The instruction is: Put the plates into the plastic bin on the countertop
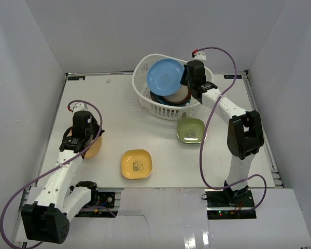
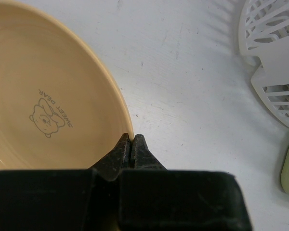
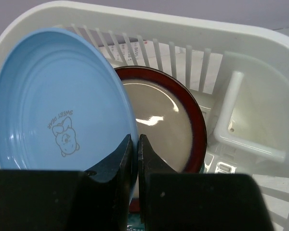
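The maroon-rimmed beige plate lies below the tilted light blue plate inside the bin (image 1: 145, 98), so my right gripper will next lower the light blue plate onto the beige plate and let go of the light blue plate's rim.
My right gripper (image 3: 134, 144) is shut on the rim of the light blue plate (image 3: 58, 101), holding it tilted over the white plastic bin (image 1: 145, 98). In the bin lies a maroon-rimmed beige plate (image 3: 168, 120) on other dishes. My left gripper (image 2: 131, 144) is shut on the rim of the orange-yellow plate (image 2: 43, 106) at the left of the countertop (image 1: 119, 124); that plate shows beside the gripper in the top view (image 1: 95, 147). A yellow square plate (image 1: 137, 164) and a green square plate (image 1: 191, 130) lie on the countertop.
The bin stands at the back centre, its slotted wall (image 2: 274, 62) visible from the left wrist. A white inner part (image 3: 250, 125) fills the bin's right side. Grey walls enclose the table; a dark rail (image 1: 262, 129) runs along the right edge.
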You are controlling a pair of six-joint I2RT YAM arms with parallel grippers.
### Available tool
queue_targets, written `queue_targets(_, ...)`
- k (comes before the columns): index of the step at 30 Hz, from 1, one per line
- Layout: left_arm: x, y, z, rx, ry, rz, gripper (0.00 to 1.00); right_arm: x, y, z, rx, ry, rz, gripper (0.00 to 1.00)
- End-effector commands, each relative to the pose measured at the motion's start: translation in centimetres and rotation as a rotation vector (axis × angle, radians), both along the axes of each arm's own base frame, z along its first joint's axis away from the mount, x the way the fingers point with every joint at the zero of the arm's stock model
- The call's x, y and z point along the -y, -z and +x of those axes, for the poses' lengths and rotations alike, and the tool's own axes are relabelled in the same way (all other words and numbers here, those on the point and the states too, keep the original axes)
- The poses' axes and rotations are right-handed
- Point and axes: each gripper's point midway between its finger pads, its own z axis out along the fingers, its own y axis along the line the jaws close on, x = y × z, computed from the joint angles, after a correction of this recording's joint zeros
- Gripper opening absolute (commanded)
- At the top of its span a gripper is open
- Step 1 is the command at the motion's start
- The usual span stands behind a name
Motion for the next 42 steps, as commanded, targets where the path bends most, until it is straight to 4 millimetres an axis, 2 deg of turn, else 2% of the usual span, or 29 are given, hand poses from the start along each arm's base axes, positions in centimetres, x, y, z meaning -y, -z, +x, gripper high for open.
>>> queue_targets(1,0.2,-0.6,0.5,0.038,0.009,-0.006,0.00,0.2,-2.4,0.5,0.059,0.013,0.055,0.09)
queue_targets(2,0.2,-0.6,0.5,0.036,0.009,-0.006,0.00,0.5,-1.7,0.2,0.045,0.020,0.054,0.09)
queue_targets(4,0.2,-0.6,0.5,0.035,0.010,-0.008,0.00,1.2,-2.0,0.1,0.053,0.030,0.060,0.09)
queue_targets(7,0.2,-0.5,0.5,0.035,0.011,-0.008,0.00,2.0,-1.2,-0.1,0.036,0.043,0.057,0.09)
queue_targets(14,0.3,-0.6,0.5,0.041,0.014,-0.010,0.00,2.6,0.8,-0.4,-0.009,0.041,0.063,0.11)
queue_targets(17,0.3,-0.6,0.5,0.040,0.016,-0.010,0.00,2.6,1.3,-0.6,-0.020,0.034,0.057,0.19)
queue_targets(22,0.3,-0.5,0.5,0.039,0.017,-0.008,0.00,2.3,1.2,-0.9,-0.023,0.014,0.064,0.39)
queue_targets(28,0.5,-0.5,0.5,0.039,0.027,-0.015,0.00,2.2,-0.1,-1.7,-0.011,-0.013,0.071,0.54)
queue_targets(31,0.8,-0.6,0.6,0.041,0.040,-0.021,0.00,1.7,-1.5,-2.3,0.005,-0.050,0.089,0.59)
queue_targets(35,2.0,-1.3,0.7,0.069,0.105,-0.057,0.00,0.1,-3.9,-4.3,0.030,-0.152,0.134,0.65)
queue_targets(36,2.6,-2.0,0.9,0.093,0.133,-0.069,0.00,-0.8,-3.7,-5.2,0.021,-0.195,0.134,0.67)
queue_targets(38,4.0,-3.6,1.0,0.134,0.200,-0.096,0.00,-1.6,-5.0,-6.8,0.041,-0.245,0.134,0.68)
queue_targets(39,4.8,-4.2,1.2,0.150,0.230,-0.098,0.00,-2.5,-4.2,-8.0,0.021,-0.285,0.128,0.68)
queue_targets(40,5.4,-6.3,1.8,0.192,0.249,-0.097,0.00,-2.6,-5.1,-9.2,0.038,-0.304,0.137,0.68)
queue_targets(41,6.7,-7.4,1.9,0.208,0.297,-0.092,0.00,-2.9,-5.6,-10.0,0.055,-0.323,0.149,0.68)
queue_targets(42,7.8,-7.8,2.4,0.204,0.323,-0.087,0.00,-2.8,-4.0,-11.1,0.024,-0.333,0.154,0.69)
